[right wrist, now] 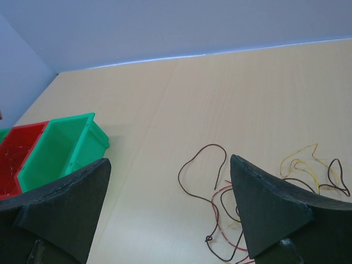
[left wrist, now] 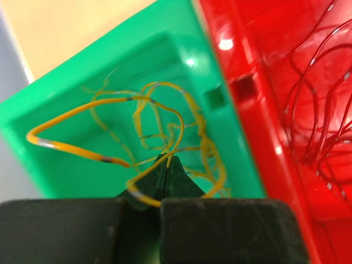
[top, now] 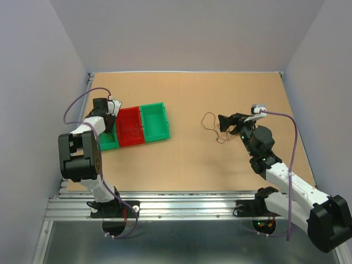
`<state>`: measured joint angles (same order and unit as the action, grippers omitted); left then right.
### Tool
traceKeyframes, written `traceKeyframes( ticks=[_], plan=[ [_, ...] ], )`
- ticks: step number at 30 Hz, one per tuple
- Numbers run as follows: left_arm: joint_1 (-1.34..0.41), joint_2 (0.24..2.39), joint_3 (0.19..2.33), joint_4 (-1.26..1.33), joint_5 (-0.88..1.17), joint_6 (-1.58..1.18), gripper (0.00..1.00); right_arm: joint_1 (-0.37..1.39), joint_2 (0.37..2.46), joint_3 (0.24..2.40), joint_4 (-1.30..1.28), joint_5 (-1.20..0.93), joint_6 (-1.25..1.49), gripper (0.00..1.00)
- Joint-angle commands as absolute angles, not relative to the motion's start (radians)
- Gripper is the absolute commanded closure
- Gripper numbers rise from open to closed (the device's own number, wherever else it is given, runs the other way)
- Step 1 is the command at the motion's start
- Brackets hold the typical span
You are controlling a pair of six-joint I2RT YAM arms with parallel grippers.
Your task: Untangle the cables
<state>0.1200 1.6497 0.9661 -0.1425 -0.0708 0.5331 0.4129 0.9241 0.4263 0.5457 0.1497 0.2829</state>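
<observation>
I will next keep my left gripper over the green bin below and open its fingers to let go of the curly yellow wire (left wrist: pixel 82 153), because the wire already hangs into that bin.
A loose tangle of thin dark brown, red and yellow cables (top: pixel 213 125) lies on the table at centre right. In the right wrist view a brown strand (right wrist: pixel 199 160), a red strand (right wrist: pixel 222 192) and yellow strands (right wrist: pixel 301 165) spread across the wood. My right gripper (top: pixel 224 121) is open just above the tangle, its fingers (right wrist: pixel 66 198) wide apart and empty. My left gripper (top: pixel 113 109) hovers over the left green bin (top: pixel 108 142). In its wrist view it (left wrist: pixel 166 160) is shut on a curly yellow wire (left wrist: pixel 82 153) hanging into that bin (left wrist: pixel 66 93).
Three small bins stand in a row at left: green, red (top: pixel 131 127) and green (top: pixel 155 121). The red bin (left wrist: pixel 258 49) holds thin red wires (left wrist: pixel 322 104). Grey walls enclose the table on three sides. A metal rail runs along the near edge.
</observation>
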Motion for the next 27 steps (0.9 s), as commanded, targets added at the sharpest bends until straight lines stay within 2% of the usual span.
traceKeyframes(
  ticks=[1, 9, 16, 27],
  plan=[
    [0.138, 1.692, 1.012, -0.166, -0.005, 0.52, 1.0, 0.41, 0.905, 0.397, 0.56, 0.164, 0.262, 0.06],
    [0.187, 1.752, 1.032, -0.146, 0.014, 0.497, 0.99, 0.41, 0.911, 0.4, 0.558, 0.161, 0.265, 0.06],
    [0.212, 1.56, 1.015, -0.155, 0.078, 0.489, 0.7, 0.41, 0.92, 0.405, 0.56, 0.158, 0.271, 0.06],
    [0.213, 1.379, 1.006, -0.244, 0.106, 0.5, 0.5, 0.41, 0.92, 0.406, 0.56, 0.149, 0.278, 0.06]
  ],
)
